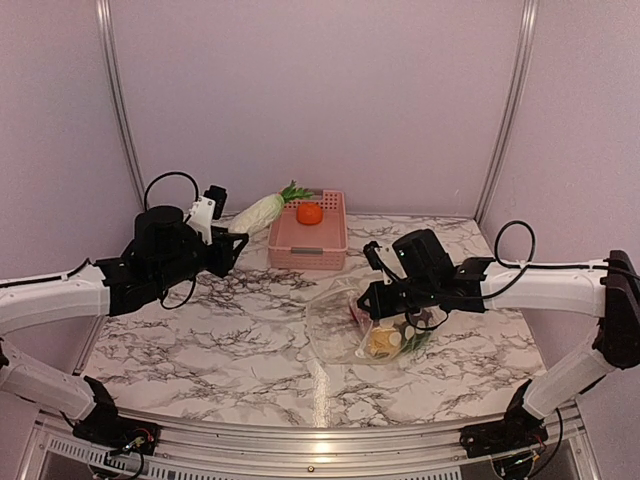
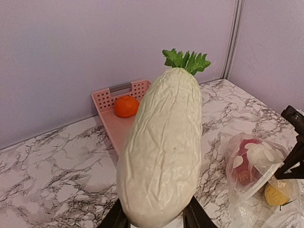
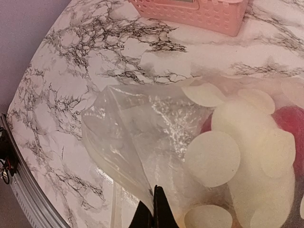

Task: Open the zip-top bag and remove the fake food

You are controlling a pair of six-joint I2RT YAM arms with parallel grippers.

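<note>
The left gripper swings over the pink basket (image 1: 294, 237) (image 2: 117, 129) next, turns the leaves toward the basket's side and lowers to release the vegetable, as bare basket bottom shows near the orange fruit.
A white toy vegetable with green leaves (image 2: 161, 152) is held up over the table's left side, and my left gripper (image 2: 154, 219) is shut on its blunt end. In the top view this vegetable (image 1: 257, 213) points toward the pink basket. The clear zip-top bag (image 1: 340, 325) printed with white dots lies right of centre, its mouth open. My right gripper (image 3: 153, 211) is shut on the rim of the zip-top bag (image 3: 142, 128). Fake food (image 1: 385, 340) still lies inside it, red and yellow pieces showing through the plastic. An orange toy fruit (image 1: 309, 213) sits in the basket.
The pink slotted basket (image 1: 307, 252) stands at the back centre near the wall; it shows too in the left wrist view (image 2: 107, 100) and the right wrist view (image 3: 199, 14). Purple walls close off the table. The marble tabletop (image 1: 200, 340) spreads out in front of the left arm.
</note>
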